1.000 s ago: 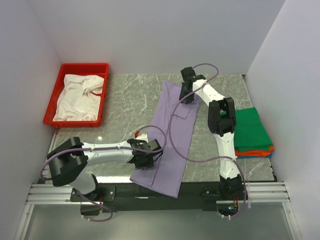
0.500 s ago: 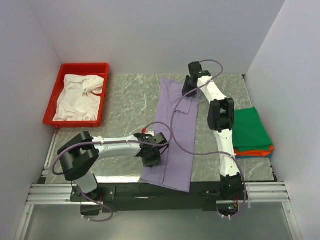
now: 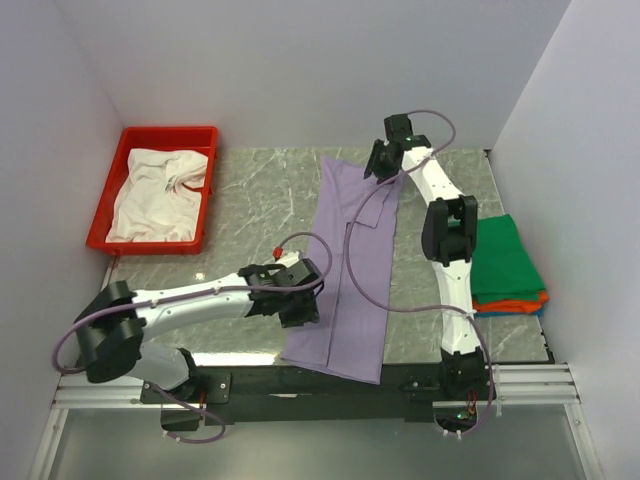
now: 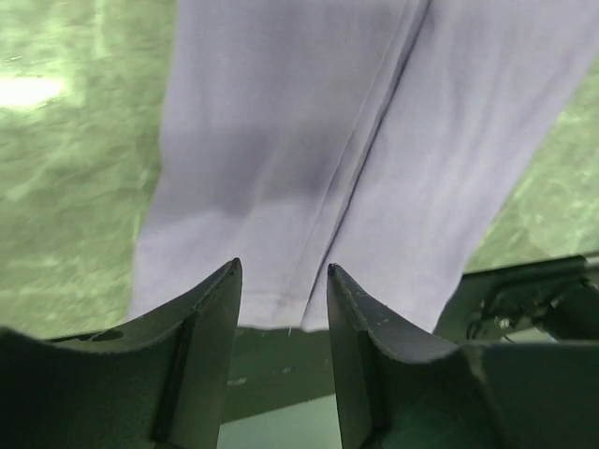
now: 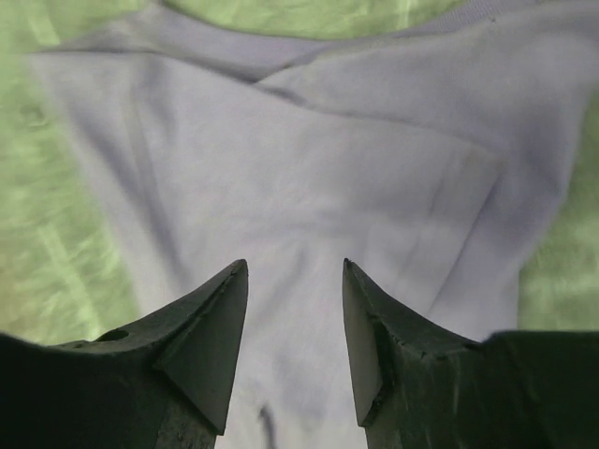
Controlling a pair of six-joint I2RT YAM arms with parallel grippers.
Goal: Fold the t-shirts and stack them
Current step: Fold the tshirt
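Observation:
The left gripper shifts back and to the left in the top view next, then down onto the t-shirt hem's corner [image 3: 289, 356] [image 4: 143, 305], since its fingers straddle the t-shirt's lengthwise fold.
The lavender t-shirt [image 3: 352, 262] lies folded into a long narrow strip down the middle of the table, its near end hanging over the front edge. It fills the left wrist view [image 4: 374, 140] and the right wrist view [image 5: 309, 168]. My left gripper [image 3: 303, 305] is open and empty, just above the strip's near left edge. My right gripper [image 3: 380, 166] is open and empty over the strip's far end, by the collar. A white t-shirt [image 3: 158, 192] lies crumpled in the red tray [image 3: 205, 135]. Green, orange and blue folded shirts [image 3: 505, 262] are stacked at the right.
The red tray stands at the far left of the marble table [image 3: 260, 200]. White walls enclose the table on three sides. The black front rail [image 4: 524, 299] runs below the shirt's hanging end.
The shirt's near end was drawn right, straightening the strip. My left gripper let go and backed off to the left. My right gripper moved right and farther back and let go of the far end.

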